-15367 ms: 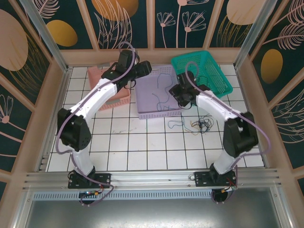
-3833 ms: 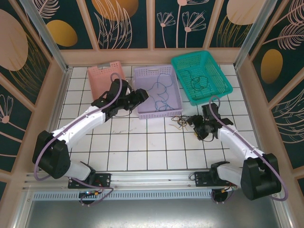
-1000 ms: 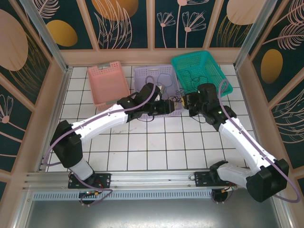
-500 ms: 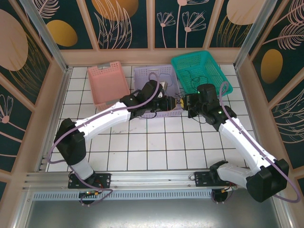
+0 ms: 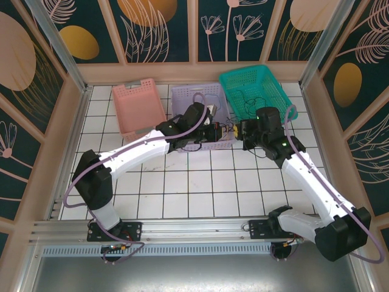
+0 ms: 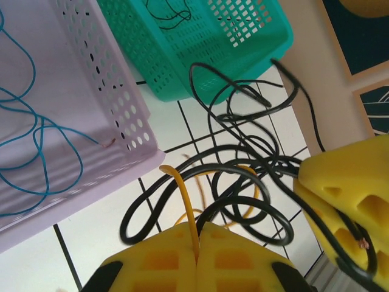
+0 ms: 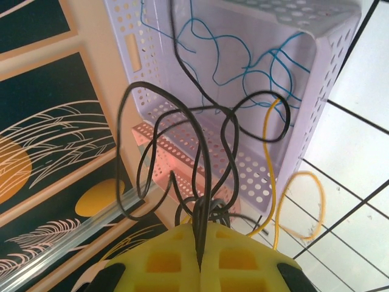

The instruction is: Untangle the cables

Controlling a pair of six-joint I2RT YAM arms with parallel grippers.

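Observation:
The bare white tiles are below and back from my right gripper, so it will move back and down to them to let go of the black cables.
A small clump of cables [image 5: 230, 129] hangs between my two grippers, over the lilac basket's front right corner. In the left wrist view my left gripper [image 6: 197, 226] is shut on a thin yellow cable [image 6: 185, 201], which rises from between the pads. Looping black cables [image 6: 249, 182] run from it to the right gripper's yellow finger [image 6: 349, 194]. In the right wrist view my right gripper [image 7: 200, 230] is shut on a bundle of black cables [image 7: 203, 158]. The yellow cable [image 7: 270, 176] dangles beside them. From above, the left gripper [image 5: 217, 130] and the right gripper [image 5: 241, 131] stand close together.
A lilac basket [image 5: 185, 97] holds a blue cable [image 6: 36, 146]. The teal basket [image 5: 273, 91] at the back right holds a black cable [image 6: 173, 11]. A pink basket [image 5: 138, 109] stands at the back left. White tiled floor lies in front of the arms.
My left gripper has shut on the yellow cable and edged right toward the right gripper. The right gripper has shut on the black cables.

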